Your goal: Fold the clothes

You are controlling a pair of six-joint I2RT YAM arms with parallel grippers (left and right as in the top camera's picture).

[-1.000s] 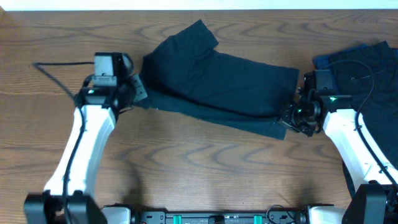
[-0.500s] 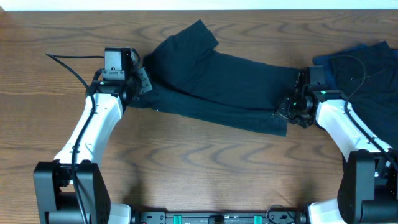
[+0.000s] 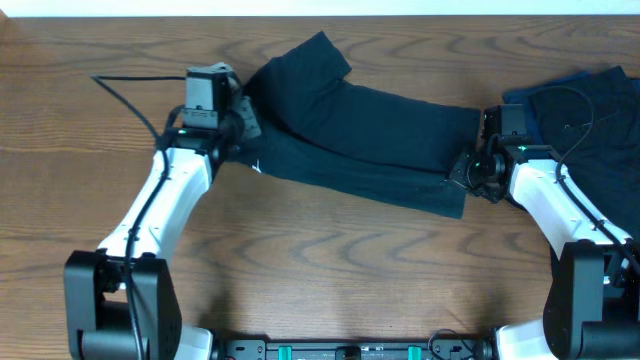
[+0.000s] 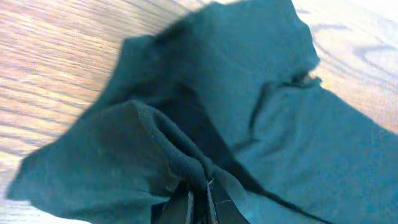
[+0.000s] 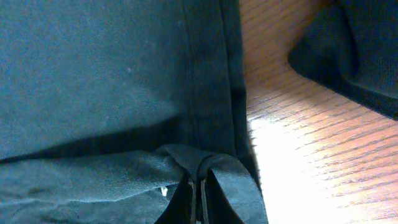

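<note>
I need to lower my left gripper a little toward the garment's middle first, to bring the bunched fold down onto the cloth (image 3: 262, 138).
A dark navy garment (image 3: 360, 130) of the clothes lies slantwise across the middle of the table, partly doubled over. At its left edge my left gripper (image 3: 245, 125) is shut on a bunched fold of the cloth (image 4: 168, 149); in the left wrist view the gripper (image 4: 199, 200) pinches that ridge between its fingers. My right gripper (image 3: 468, 172) is shut on a fold at the garment's right edge, just behind the lower right corner. In the right wrist view the gripper (image 5: 198, 196) clamps a looped hem of the cloth (image 5: 93, 74).
More dark clothes (image 3: 590, 110) are heaped at the back right, with a brighter blue piece (image 3: 520, 96) showing at their left edge, close behind my right arm. Bare wooden table (image 3: 330, 270) lies in front of the garment.
My left gripper has carried the garment's left edge rightward and toward the back, narrowing the cloth. The right gripper has shifted slightly toward the back with its corner.
</note>
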